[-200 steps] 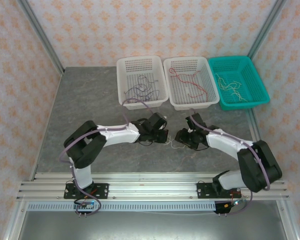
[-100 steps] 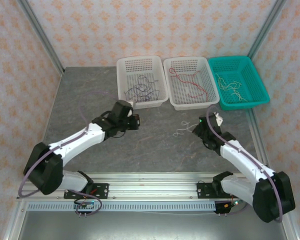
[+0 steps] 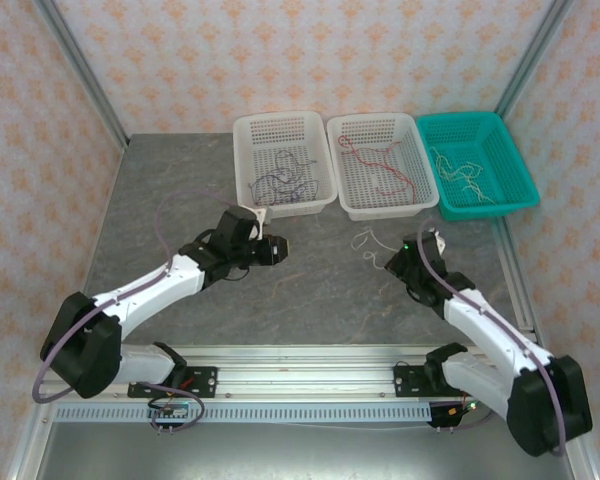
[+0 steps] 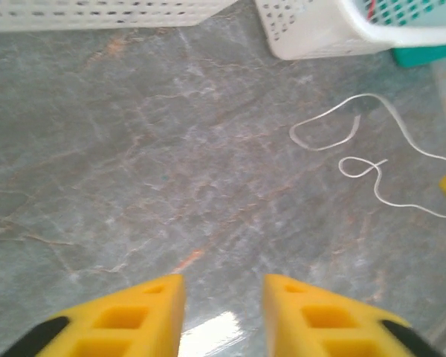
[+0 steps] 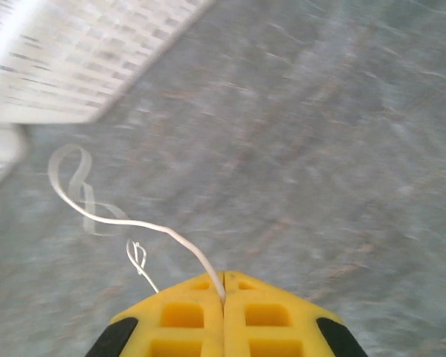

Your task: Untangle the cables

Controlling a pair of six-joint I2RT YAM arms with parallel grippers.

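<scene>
The white cable (image 3: pixel 365 240) rises and goes outward with my right gripper over the teal basket (image 3: pixel 477 165) for release next, as that pale-cable basket stands outward of my gripper.
A thin white cable (image 3: pixel 365 240) lies curled on the grey table in front of the middle basket. The middle of it runs into my right gripper (image 3: pixel 392 258). In the right wrist view the right gripper (image 5: pixel 224 286) is shut on that white cable (image 5: pixel 119 222), which loops away to the left. My left gripper (image 3: pixel 278 250) sits apart to the left, open and holding nothing. Its yellow fingertips (image 4: pixel 152 297) hover over bare table, with the white cable (image 4: pixel 368 95) ahead on the right. Dark cables (image 3: pixel 285 180), a red cable (image 3: pixel 380 160) and pale cables (image 3: pixel 465 175) lie in the baskets.
Three baskets stand in a row at the back: a white one (image 3: pixel 242 160), a second white one (image 3: pixel 332 150) and a teal one (image 3: pixel 525 170). Patterned walls and metal posts enclose the table. A rail runs along the near edge.
The two grippers, close together mid-table a second ago, have pulled apart. The left jaws have opened. The right gripper has shut on the white cable and drawn it towards the baskets.
</scene>
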